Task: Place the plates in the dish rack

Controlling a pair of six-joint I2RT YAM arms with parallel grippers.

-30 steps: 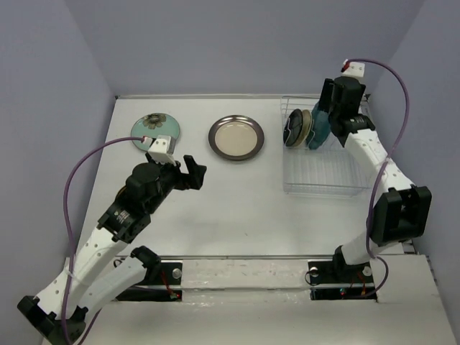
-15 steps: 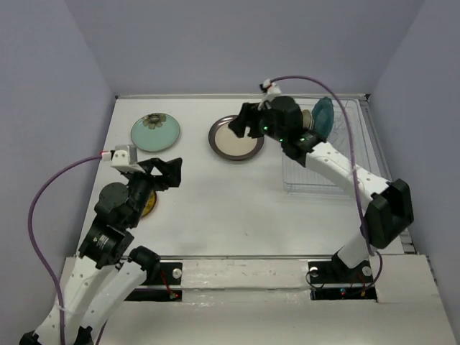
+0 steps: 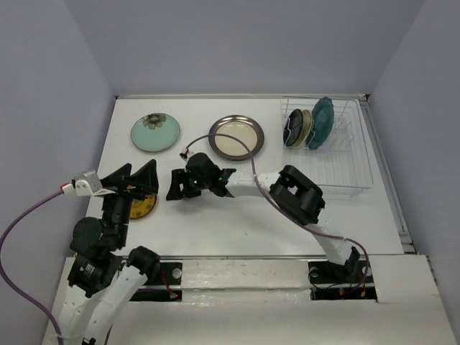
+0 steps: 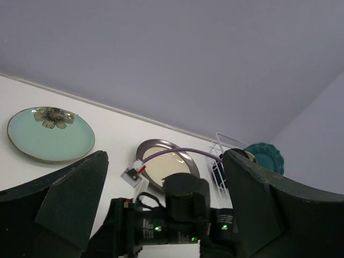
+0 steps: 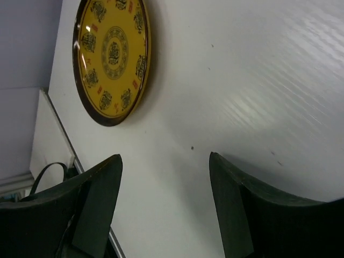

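My right gripper is going to slide to the left in the top view next, with its fingers astride the yellow-orange plate's uncovered rim (image 3: 154, 202) (image 5: 135, 102), because the plate's rim is that way.
The white wire dish rack (image 3: 338, 169) stands at the back right. Three plates stand on edge in it: a glossy black one (image 3: 290, 131), a pale one (image 3: 305, 128) and the scalloped teal one (image 3: 321, 121). The mint flower plate (image 3: 154, 133) and the silver plate (image 3: 236, 136) lie flat on the table at the back. A yellow-orange plate (image 3: 144, 206) lies near the left, partly under my left gripper (image 3: 133, 178), which hangs open and empty above it. My right gripper (image 3: 178, 188) reaches across the table towards that plate (image 5: 113, 54), open and empty, a short way from it.
My right arm (image 3: 287, 190) stretches low across the middle of the table from right to left. Its purple cable (image 3: 248, 154) loops over the silver plate's near edge. Walls close the table at the back and both sides.
My right arm left the teal plate standing in the rack and swung across to the left middle of the table. My left arm drew back towards the near left, above the yellow-orange plate.
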